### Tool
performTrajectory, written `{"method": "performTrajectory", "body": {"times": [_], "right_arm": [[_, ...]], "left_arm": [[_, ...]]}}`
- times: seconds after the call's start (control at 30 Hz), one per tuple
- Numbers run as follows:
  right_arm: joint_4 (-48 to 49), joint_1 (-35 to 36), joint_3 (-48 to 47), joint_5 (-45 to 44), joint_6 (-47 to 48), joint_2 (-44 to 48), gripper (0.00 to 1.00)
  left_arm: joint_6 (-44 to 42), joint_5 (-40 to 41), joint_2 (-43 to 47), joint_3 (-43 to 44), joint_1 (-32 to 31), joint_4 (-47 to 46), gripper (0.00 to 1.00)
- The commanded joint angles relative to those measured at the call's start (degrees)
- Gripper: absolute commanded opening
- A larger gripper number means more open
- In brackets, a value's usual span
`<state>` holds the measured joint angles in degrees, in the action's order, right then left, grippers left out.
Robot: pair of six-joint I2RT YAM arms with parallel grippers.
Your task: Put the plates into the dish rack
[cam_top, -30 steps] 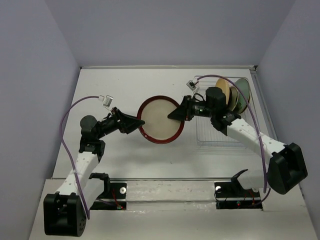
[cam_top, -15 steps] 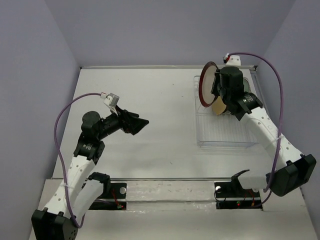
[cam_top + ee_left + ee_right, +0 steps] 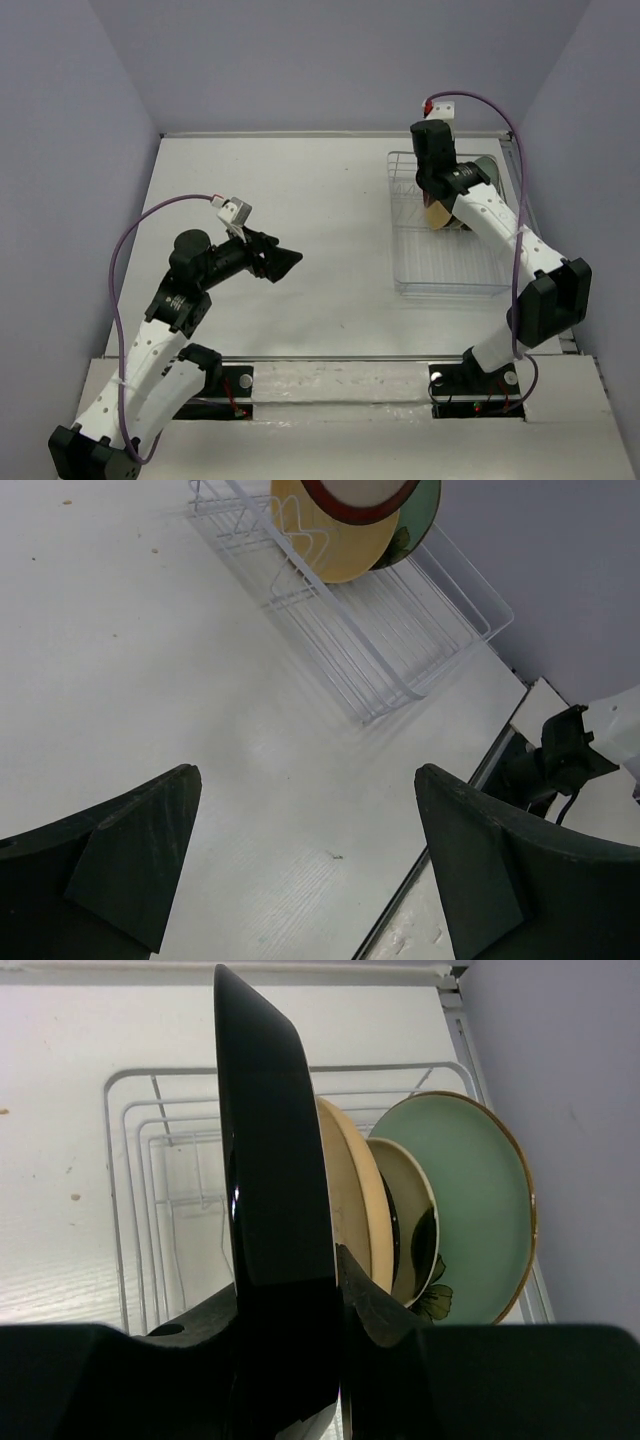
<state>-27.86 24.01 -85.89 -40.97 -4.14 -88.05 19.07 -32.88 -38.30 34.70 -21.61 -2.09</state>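
The cream plate needs to go down between the rack's wires (image 3: 424,204) beside the orange-yellow plate, so my right gripper should lower it into the rack.
My right gripper (image 3: 434,190) (image 3: 290,1305) is shut on the cream plate with the red-brown rim (image 3: 270,1190). It holds the plate upright and edge-on over the back of the white wire dish rack (image 3: 445,260) (image 3: 150,1160), dark glossy back towards the camera. Its rim shows in the left wrist view (image 3: 360,492). Three plates stand in the rack behind it: orange-yellow (image 3: 358,1195) (image 3: 330,550), tan with a dark patch (image 3: 415,1225), and pale teal with a flower mark (image 3: 480,1200). My left gripper (image 3: 285,262) (image 3: 305,775) is open and empty above the table.
The rack sits at the table's far right, close to the right wall (image 3: 590,150). Its near rows of tines (image 3: 390,650) hold nothing. The table's near edge with a metal rail (image 3: 340,360) and the arm mounts lies below.
My right gripper has carried the red-brown-rimmed plate from the table's middle to over the rack and turned it upright. My left gripper stayed open and almost still.
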Motion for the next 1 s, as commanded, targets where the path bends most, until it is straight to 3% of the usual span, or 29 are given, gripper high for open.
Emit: {"method": "performTrajectory", "body": {"times": [0.0, 0.53, 0.77, 0.9, 0.93, 0.97], "right_arm": [[6.76, -0.81, -2.89, -2.11, -1.12, -0.36, 0.07], [12.38, -7.21, 9.41, 14.06, -11.40, -2.30, 0.07], [15.11, -9.16, 15.31, 16.89, -13.87, -1.77, 0.09], [15.03, -9.68, 16.28, 16.19, -14.40, -0.46, 0.53], [15.02, -9.68, 16.36, 16.36, -14.40, 0.15, 0.71], [15.02, -9.68, 16.37, 16.97, -14.40, 1.64, 0.78]], "left_arm": [[-1.49, 0.80, 0.95, 2.74, -0.37, -0.20, 0.99], [-1.49, 1.95, -0.19, 2.57, 0.16, -0.11, 0.99], [-1.32, 2.38, -0.89, 2.57, 1.04, -0.20, 0.99], [-1.23, 2.91, -1.42, 2.48, 1.92, -0.20, 0.99], [-1.23, 3.09, -1.60, 2.48, 2.18, -0.20, 0.99], [-1.14, 3.26, -1.77, 2.39, 2.62, -0.20, 0.99]]}}
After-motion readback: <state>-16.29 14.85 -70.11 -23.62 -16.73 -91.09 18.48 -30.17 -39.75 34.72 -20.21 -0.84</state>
